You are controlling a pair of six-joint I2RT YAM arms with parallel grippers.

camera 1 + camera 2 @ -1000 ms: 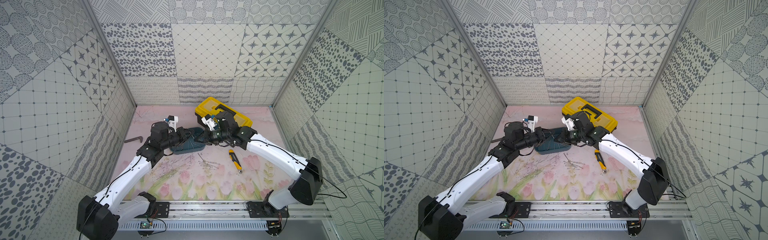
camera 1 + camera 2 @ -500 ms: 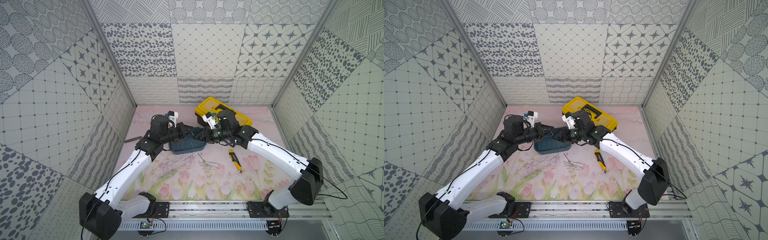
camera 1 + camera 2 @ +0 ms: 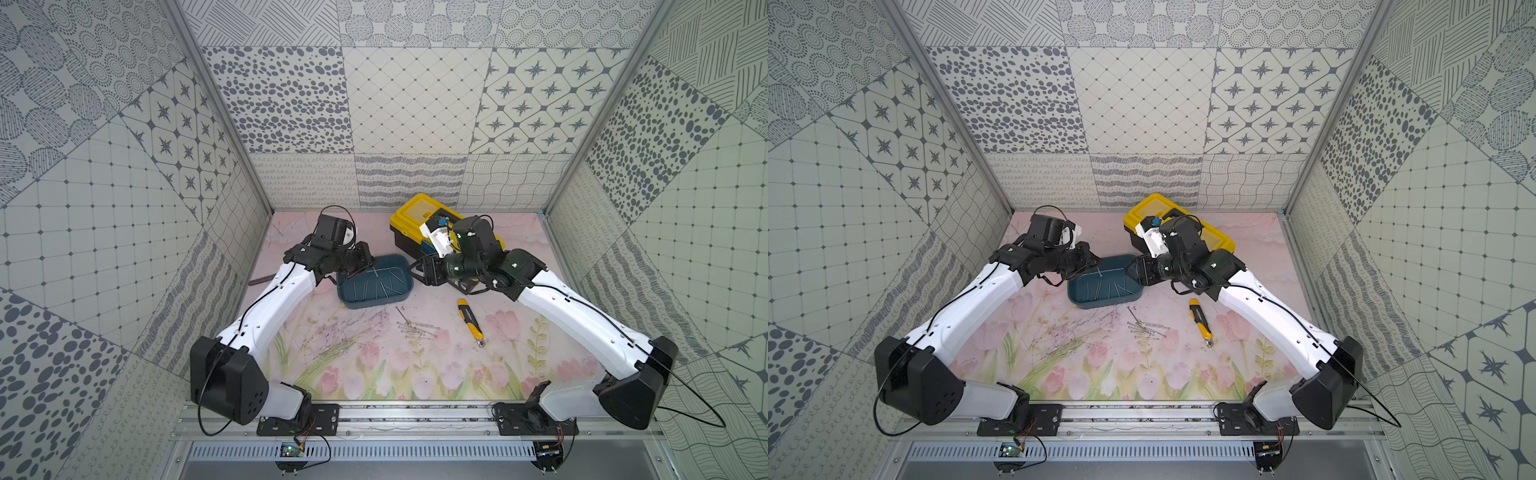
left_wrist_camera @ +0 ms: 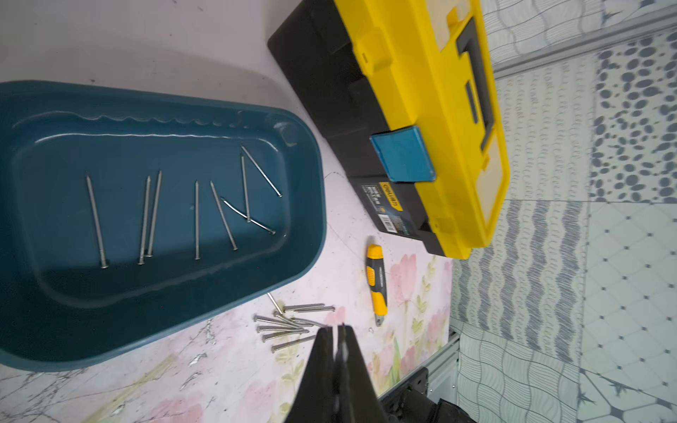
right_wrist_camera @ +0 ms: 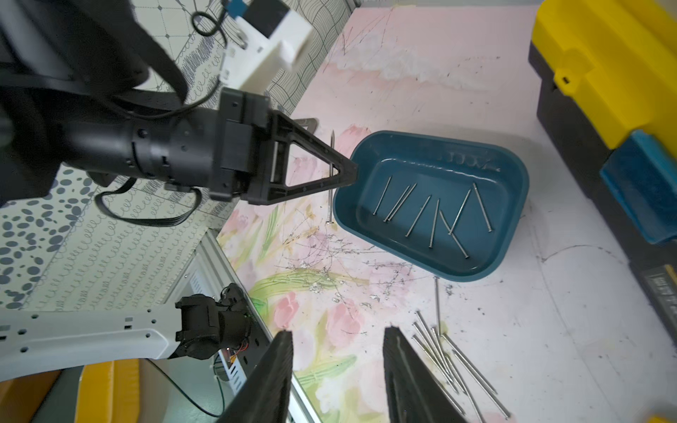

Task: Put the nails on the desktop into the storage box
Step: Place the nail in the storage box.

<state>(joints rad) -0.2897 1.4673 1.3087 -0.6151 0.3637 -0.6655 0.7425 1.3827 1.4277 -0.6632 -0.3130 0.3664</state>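
Note:
I need to lower my left gripper next toward the teal storage box's bottom, fingers tipping down, and release the single nail (image 5: pixel 330 197) there, as other nails already lie inside.
The teal storage box (image 3: pixel 365 305) (image 3: pixel 1100 303) sits on the tulip-printed desktop (image 3: pixel 357 353) with several nails (image 4: pixel 197 219) (image 5: pixel 434 219) lying in it. A loose pile of nails (image 3: pixel 417 330) (image 3: pixel 1148 328) (image 4: pixel 285 326) (image 5: pixel 450 351) lies on the desktop in front of the box. My left gripper (image 3: pixel 371 266) (image 4: pixel 335 326) (image 5: pixel 350 172) hovers at the box's left end. It is shut on a single nail (image 5: pixel 330 197) that hangs crosswise between its fingers. My right gripper (image 3: pixel 413 272) (image 5: pixel 337 331) is open and empty at the box's right end.
A yellow-lidded black toolbox (image 3: pixel 415 216) (image 4: pixel 439 110) stands just behind the box and my right wrist. A yellow-and-black utility knife (image 3: pixel 469 322) lies right of the nail pile. A dark metal bar (image 3: pixel 259 279) lies by the left wall. Patterned walls close in three sides.
My right gripper has gone from shut to open and drawn back slightly toward the box's right end. My left gripper stays shut and has shifted a little back over the box's left end.

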